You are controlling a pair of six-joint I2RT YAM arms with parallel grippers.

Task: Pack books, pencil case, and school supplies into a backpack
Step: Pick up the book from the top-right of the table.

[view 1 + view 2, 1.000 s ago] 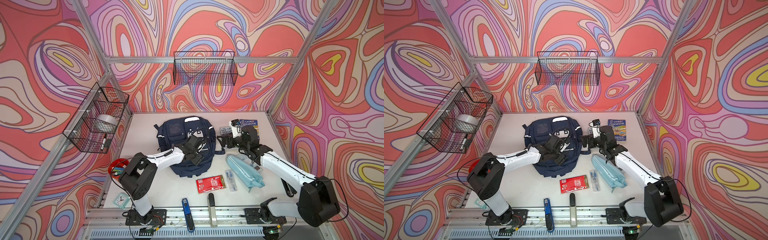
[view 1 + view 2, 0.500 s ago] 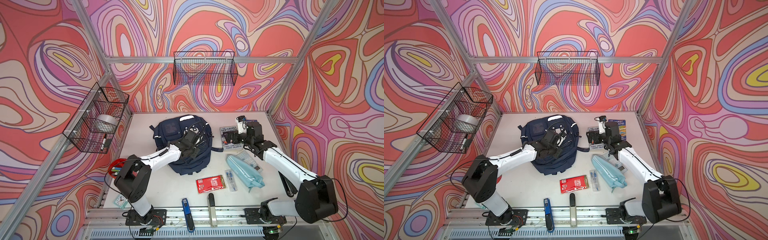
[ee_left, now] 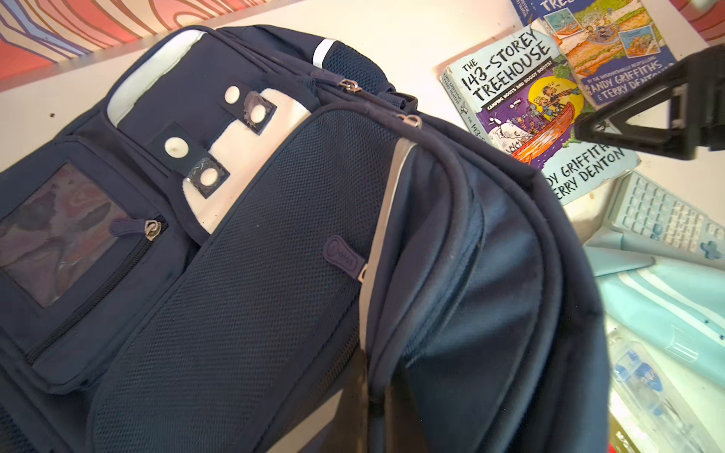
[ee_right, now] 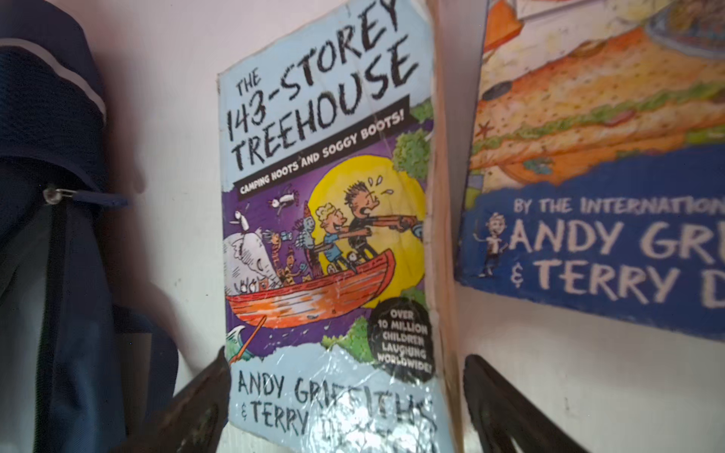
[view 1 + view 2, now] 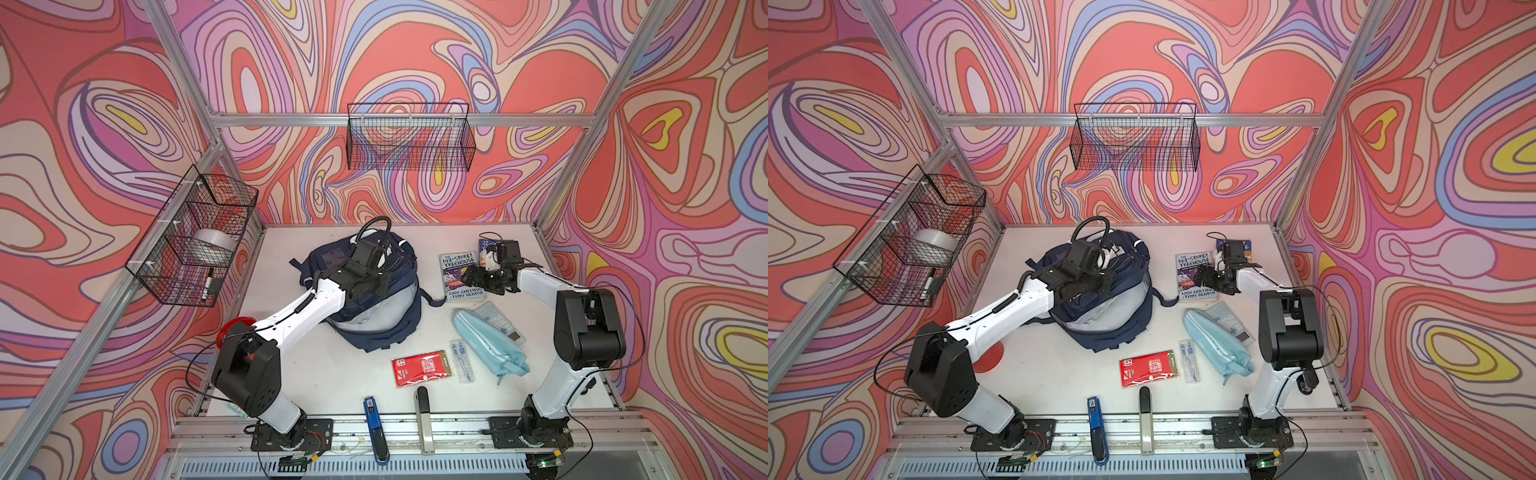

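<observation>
The bare tabletop at the greyish book's page edge [image 4: 447, 332] facing the blue and orange book [image 4: 608, 196] leaves room for a finger, so I will next move my right gripper down onto that edge.
The navy backpack [image 5: 374, 316] [image 5: 1100, 316] lies mid-table with its grey lining showing. My left gripper [image 5: 376, 282] [image 3: 374, 412] is shut on a fabric edge of the backpack [image 3: 274, 274] and holds it raised. My right gripper [image 5: 478, 276] [image 4: 347, 364] is open, its fingers on either side of the greyish book [image 5: 457, 262] [image 4: 325, 196]. The blue and orange book [image 5: 1246, 245] [image 4: 608, 196] lies just beyond. Nearer the front are the pencil case [image 5: 486, 345], calculator [image 5: 496, 318], pen pack [image 5: 462, 359] and red packet [image 5: 422, 368].
A blue stapler [image 5: 376, 428] and a black and beige bar [image 5: 423, 415] sit at the front rail. A red cup [image 5: 988, 357] is half hidden behind my left arm. Wire baskets hang on the left wall [image 5: 195, 237] and back wall [image 5: 409, 141].
My left gripper has shut on the backpack's fabric and pulled it up, baring the grey lining. My right gripper has moved from the backpack's side to over the greyish book.
</observation>
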